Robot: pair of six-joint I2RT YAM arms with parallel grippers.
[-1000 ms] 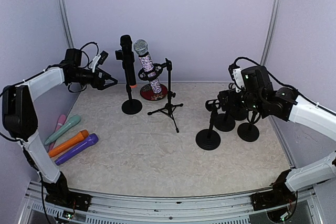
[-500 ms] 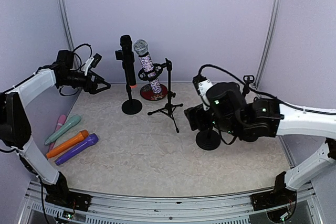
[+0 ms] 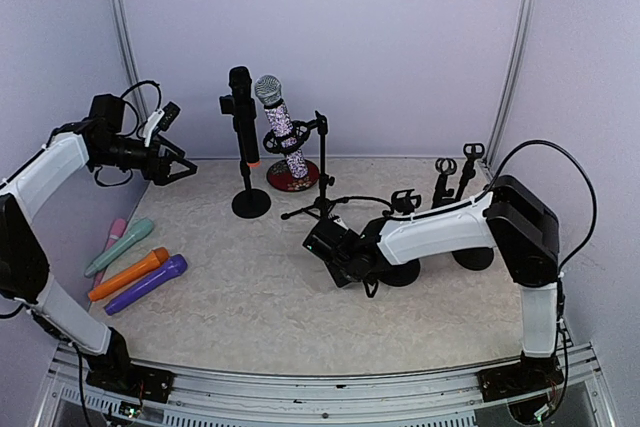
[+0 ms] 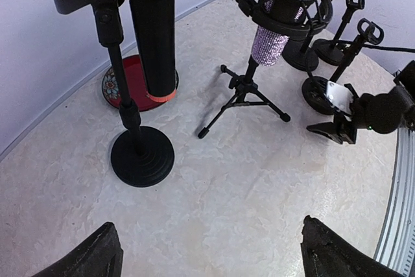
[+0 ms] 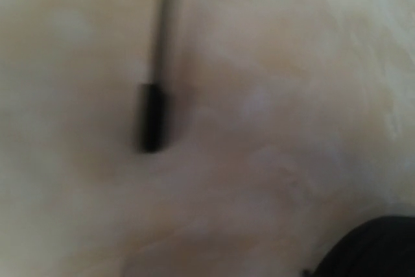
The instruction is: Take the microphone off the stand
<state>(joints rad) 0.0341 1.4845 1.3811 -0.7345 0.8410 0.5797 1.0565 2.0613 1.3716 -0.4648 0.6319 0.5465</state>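
Observation:
The black microphone's bare stand pole [image 3: 246, 175] [image 4: 130, 113] is to the right of my left gripper in the top view, so I will move across and down, closing below the clip.
A black microphone [image 3: 241, 112] with an orange ring stands in the clip of a round-based stand [image 3: 251, 204]; it also shows in the left wrist view [image 4: 154, 37]. A sparkly silver-lilac microphone [image 3: 281, 127] sits in a shock mount on a tripod stand [image 3: 321, 205], and shows in the left wrist view too [image 4: 284, 11]. My left gripper [image 3: 181, 165] is open and empty, held in the air left of the black microphone, fingertips [image 4: 97, 254] wide apart. My right gripper [image 3: 330, 247] is low over the table by a tripod leg [image 5: 153, 124]; that view is blurred and its jaws do not show.
A red disc [image 3: 292, 179] lies behind the stands. Pink [image 3: 108, 240], teal [image 3: 121, 246], orange [image 3: 130, 273] and purple [image 3: 148, 283] microphones lie at the left. Several empty round-based stands [image 3: 471, 249] stand at the right, behind my right arm. Walls close in on both sides.
My right arm swung from the empty stands at the right, leftward and down to the tripod's near leg. My left gripper drew back to the left, away from the black microphone.

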